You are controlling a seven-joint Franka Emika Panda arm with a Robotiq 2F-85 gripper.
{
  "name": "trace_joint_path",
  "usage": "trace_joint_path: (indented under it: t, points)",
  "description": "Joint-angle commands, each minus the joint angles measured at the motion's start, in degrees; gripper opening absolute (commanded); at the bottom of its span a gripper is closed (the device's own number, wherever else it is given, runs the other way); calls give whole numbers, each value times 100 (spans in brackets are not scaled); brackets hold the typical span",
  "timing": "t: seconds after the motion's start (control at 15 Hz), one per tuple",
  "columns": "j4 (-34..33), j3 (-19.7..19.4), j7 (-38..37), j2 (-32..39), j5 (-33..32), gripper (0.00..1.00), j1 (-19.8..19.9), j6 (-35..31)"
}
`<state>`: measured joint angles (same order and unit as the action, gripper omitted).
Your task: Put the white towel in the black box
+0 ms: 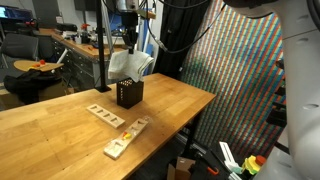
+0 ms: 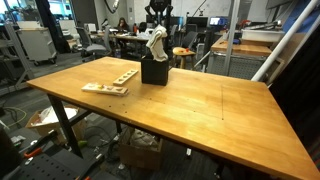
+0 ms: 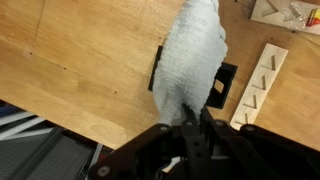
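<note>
I should next move my gripper down into the black box's open top (image 1: 130, 82) (image 3: 218, 87) and release the white towel, as only its lower end reaches the box so far.
The white towel (image 1: 130, 65) hangs from my gripper (image 1: 129, 48) right above the black box (image 1: 129, 95), which stands on the wooden table. In an exterior view the towel (image 2: 157, 45) dangles with its lower end at the box's (image 2: 153, 71) open top. In the wrist view the towel (image 3: 190, 55) hangs down from my shut fingers (image 3: 192, 115) and covers most of the box (image 3: 226, 85); only the box's edges show on either side.
Pale wooden strips with triangular notches lie on the table near the box (image 1: 104, 113) (image 1: 126, 137) (image 2: 110, 82) (image 3: 258, 85). The table's edge (image 1: 160, 135) is close by. Office chairs and desks stand behind.
</note>
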<state>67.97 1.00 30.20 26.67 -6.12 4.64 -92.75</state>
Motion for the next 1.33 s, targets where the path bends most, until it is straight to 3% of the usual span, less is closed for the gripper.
trace_joint_path:
  t: [0.0, 0.8, 1.27]
  points:
    - [-13, 43, -294, 65, 257, 2, 2, 36]
    - [1069, 104, -469, 6, 795, 2, 95, -855]
    - [1471, 33, -341, 6, 809, 2, 365, -1343]
